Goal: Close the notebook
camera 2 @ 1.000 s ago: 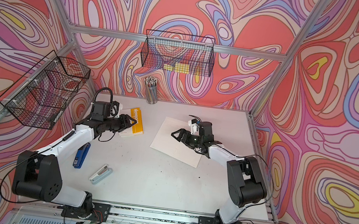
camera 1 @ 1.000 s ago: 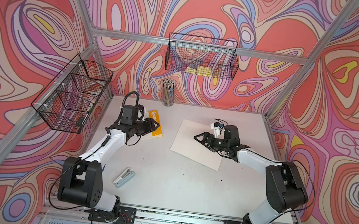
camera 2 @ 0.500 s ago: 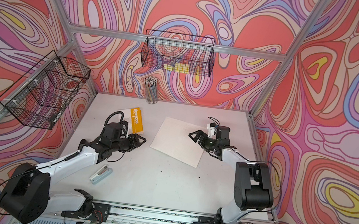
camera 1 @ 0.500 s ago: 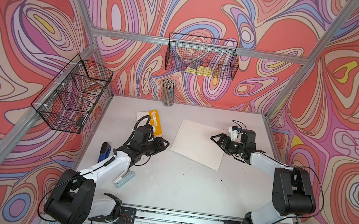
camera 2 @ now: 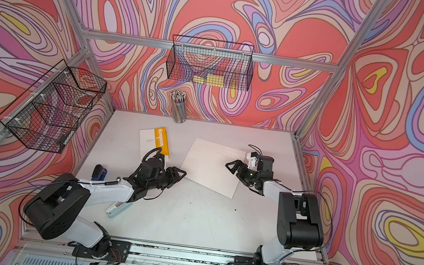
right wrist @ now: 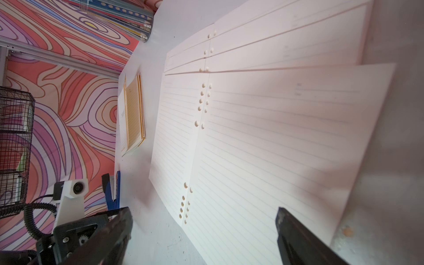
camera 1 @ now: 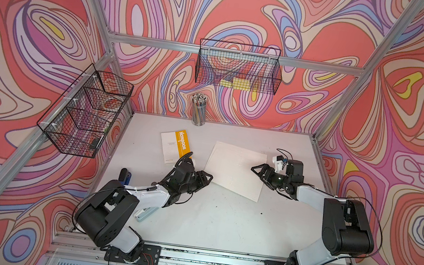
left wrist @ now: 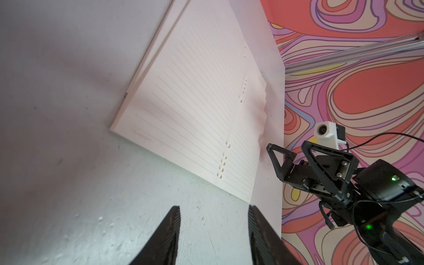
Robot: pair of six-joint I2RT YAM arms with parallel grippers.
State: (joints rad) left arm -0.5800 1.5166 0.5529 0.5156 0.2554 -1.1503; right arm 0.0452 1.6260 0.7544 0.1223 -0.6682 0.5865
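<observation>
The near edge of the lined sheets, beside their corner, is the next spot my left gripper moves down and forward to and closes on, because its open fingers hover short of it.
The notebook, white with an orange band printed "Notebook", lies flat at the back left of the table; in the right wrist view another notebook lies open, its lined pages slightly lifted. My left gripper hovers open and empty over bare table, in front of the notebook and apart from it. My right gripper stands wide open and empty at the right edge of the open notebook.
The open notebook's punched lined pages lie spread between the grippers. A pencil cup stands at the back wall. A blue stapler and a pale stapler-like object lie by my left arm. Wire baskets hang on the walls.
My left gripper left the notebook and swung toward the front centre. My right gripper drew back off the open notebook toward the right, then eased slightly down.
</observation>
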